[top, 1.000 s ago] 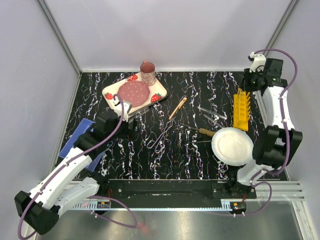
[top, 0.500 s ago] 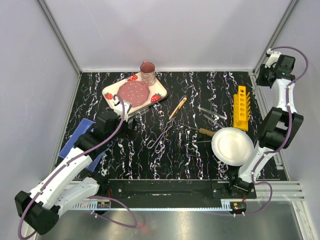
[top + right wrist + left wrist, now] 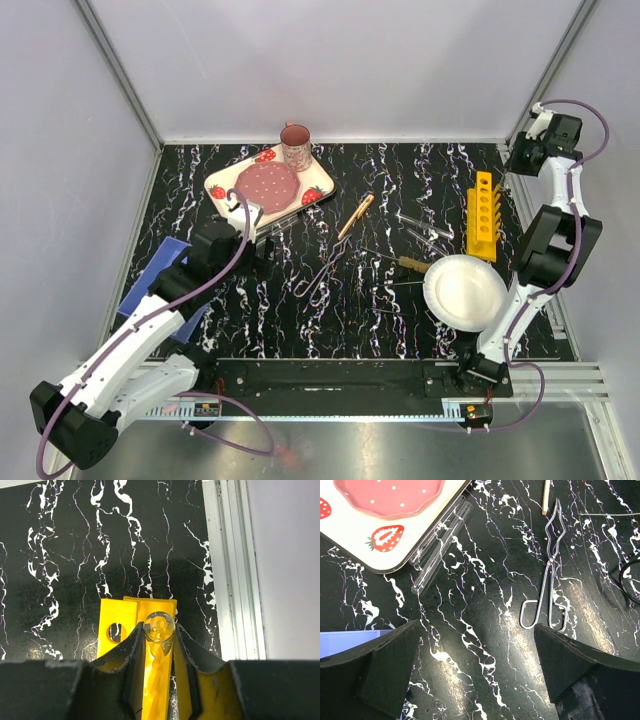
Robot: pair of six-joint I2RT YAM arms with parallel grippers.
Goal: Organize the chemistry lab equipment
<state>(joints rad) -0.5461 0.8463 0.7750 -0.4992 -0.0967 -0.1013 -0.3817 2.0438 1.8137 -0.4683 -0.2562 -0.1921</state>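
Note:
The tube already hangs upright over its spot. My right gripper will next move down toward the far end of the yellow rack's ledge (image 3: 496, 183) (image 3: 156, 608) and release it.
My right gripper (image 3: 159, 636) is shut on a clear glass test tube (image 3: 159, 629) and holds it above the far end of the yellow tube rack (image 3: 117, 614). In the top view this gripper (image 3: 516, 160) is at the back right corner, past the rack (image 3: 482, 215). My left gripper (image 3: 480, 670) is open and empty over bare table. A bent wire tong (image 3: 551, 575) lies just ahead of it to the right, and two test tubes (image 3: 440, 545) lie against the tray's edge. More tubes (image 3: 420, 228) and wooden-handled tools (image 3: 355, 215) lie mid-table.
A strawberry-patterned tray (image 3: 222, 182) with a pink mug (image 3: 295, 145) stands at the back left. A round white plate (image 3: 465, 292) sits front right, next to another wooden-handled tool (image 3: 412, 264). A blue sheet (image 3: 160, 275) lies at the left edge. A metal rail (image 3: 230, 565) borders the table's right.
My right arm swung out toward the back right corner and came down. The left arm has not moved.

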